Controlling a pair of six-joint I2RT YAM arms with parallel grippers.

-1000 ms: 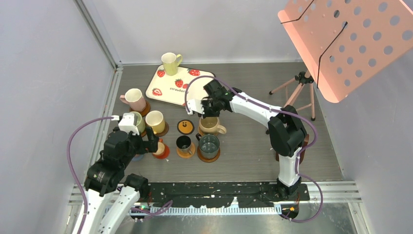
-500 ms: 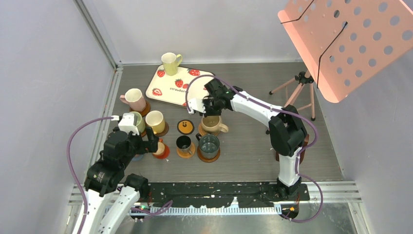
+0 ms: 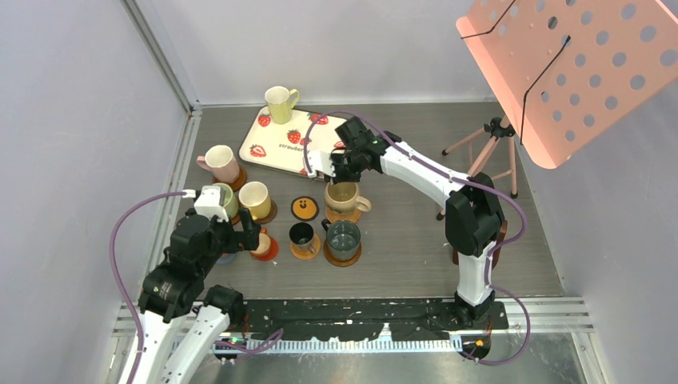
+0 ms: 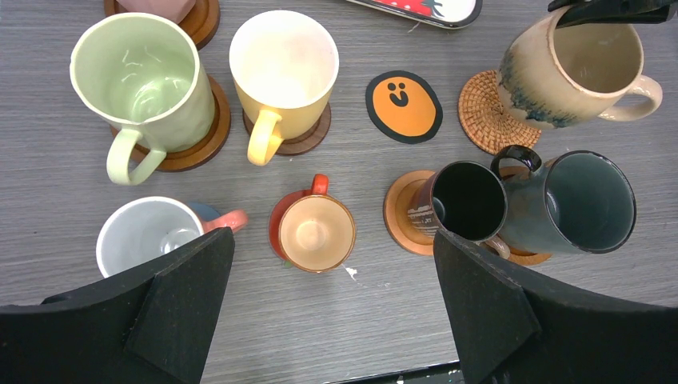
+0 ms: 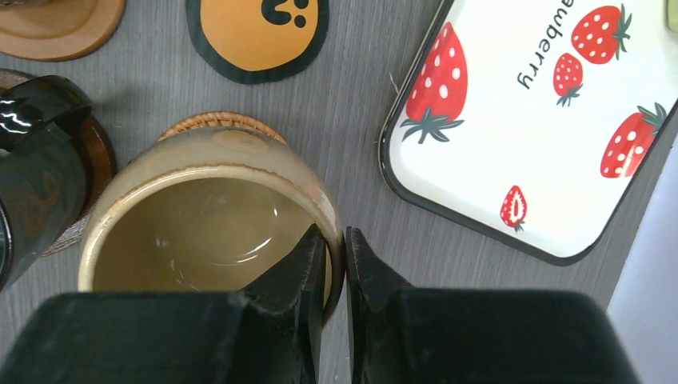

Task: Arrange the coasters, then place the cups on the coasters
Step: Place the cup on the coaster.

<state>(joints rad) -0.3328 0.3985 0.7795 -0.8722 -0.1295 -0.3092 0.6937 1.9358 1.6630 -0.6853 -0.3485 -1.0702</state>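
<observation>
The coaster's near edge shows bare. My right gripper will next come down and slightly back, set the tan cup onto the woven wicker coaster (image 3: pixel 343 215) (image 5: pixel 212 122) and let it go.
My right gripper (image 3: pixel 334 173) (image 5: pixel 344 240) is shut on the rim of the tan cup (image 3: pixel 345 197) (image 5: pixel 208 224), one finger inside and one outside. The cup is over the woven wicker coaster (image 4: pixel 488 112) (image 5: pixel 212 122), not resting on it. A black coaster with an orange face (image 3: pixel 305 207) (image 4: pixel 404 106) lies bare beside it. My left gripper (image 3: pixel 244 234) (image 4: pixel 332 240) hangs open and empty above the small orange-brown cup (image 4: pixel 316 234). Green (image 4: pixel 136 76), yellow (image 4: pixel 281 68), black (image 4: pixel 468 200) and dark teal (image 4: pixel 588 200) cups stand on coasters. A pale yellow cup (image 3: pixel 280 102) stands at the tray's far corner.
The strawberry-printed tray (image 3: pixel 292 142) (image 5: pixel 528 120) lies at the back, close to my right gripper. A pink cup (image 3: pixel 220 162) stands far left. A small tripod (image 3: pixel 488 140) stands at the back right under a pink perforated panel (image 3: pixel 576 64). Walls close in the left side.
My right gripper has lifted the tan cup a little, over the wicker coaster. The left arm has not moved.
</observation>
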